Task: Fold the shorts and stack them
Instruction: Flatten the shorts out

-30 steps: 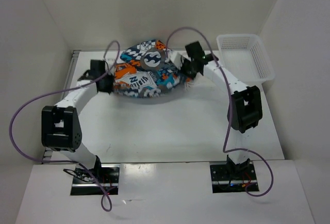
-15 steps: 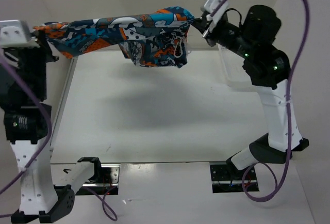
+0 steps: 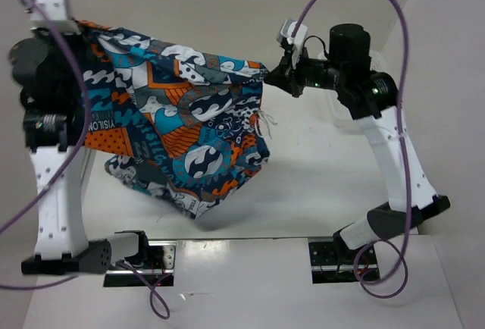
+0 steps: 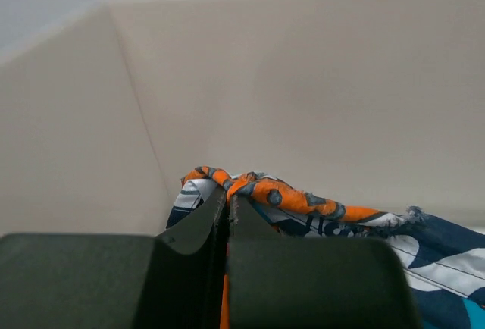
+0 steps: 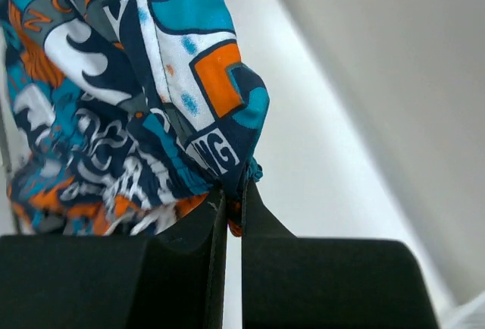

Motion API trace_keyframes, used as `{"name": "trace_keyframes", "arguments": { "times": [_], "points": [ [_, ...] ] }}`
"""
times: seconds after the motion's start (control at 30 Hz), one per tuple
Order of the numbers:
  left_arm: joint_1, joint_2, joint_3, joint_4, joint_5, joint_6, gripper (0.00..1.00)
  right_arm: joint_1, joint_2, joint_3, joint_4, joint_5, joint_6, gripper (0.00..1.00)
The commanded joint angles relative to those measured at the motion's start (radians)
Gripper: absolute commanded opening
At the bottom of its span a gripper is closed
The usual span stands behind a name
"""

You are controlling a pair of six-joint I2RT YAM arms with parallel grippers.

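The corner of the shorts (image 3: pixel 176 120) goes down and outward with my right gripper to the table's back part (image 3: pixel 283 104) below it next and is released there, because the shorts hang in the air.
The shorts (image 3: pixel 176 120), in a busy blue, orange, white and grey print, hang spread in the air above the table, held by both arms. My left gripper (image 3: pixel 78 27) is raised high at the left and is shut on one upper corner of the shorts (image 4: pixel 273 196). My right gripper (image 3: pixel 267 77) is raised at the right and is shut on the other corner of the shorts (image 5: pixel 159 109). The lower edge hangs to about the table's front. A white drawstring dangles near the right edge.
A white plastic basket (image 3: pixel 379 67) stands at the back right, mostly hidden behind the right arm. The white table (image 3: pixel 303 185) lies below, enclosed by pale walls at left, back and right. Purple cables loop from both arms.
Both arms lifted the shorts off the table and raised them high. Since half a second ago the bunched fabric has dropped open into a hanging sheet and the right gripper has lowered.
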Motion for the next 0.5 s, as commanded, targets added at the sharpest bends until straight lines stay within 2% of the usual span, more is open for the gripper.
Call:
{"name": "trace_keyframes", "arguments": {
  "times": [0.0,0.13,0.37,0.47],
  "points": [
    [-0.043,0.133,-0.061,-0.014,0.021,0.004,0.0,-0.121,0.06,-0.096,0.039,-0.134,0.135,0.0],
    [-0.089,0.281,-0.087,0.006,0.021,0.004,0.0,-0.241,0.207,-0.096,0.154,-0.175,0.284,0.0],
    [-0.11,0.587,-0.129,0.095,0.039,0.004,0.0,-0.298,0.479,-0.121,0.246,-0.12,0.408,0.0],
    [-0.11,0.71,-0.081,0.104,0.027,0.004,0.0,-0.307,0.592,-0.078,0.257,-0.058,0.408,0.0]
  ]
}}
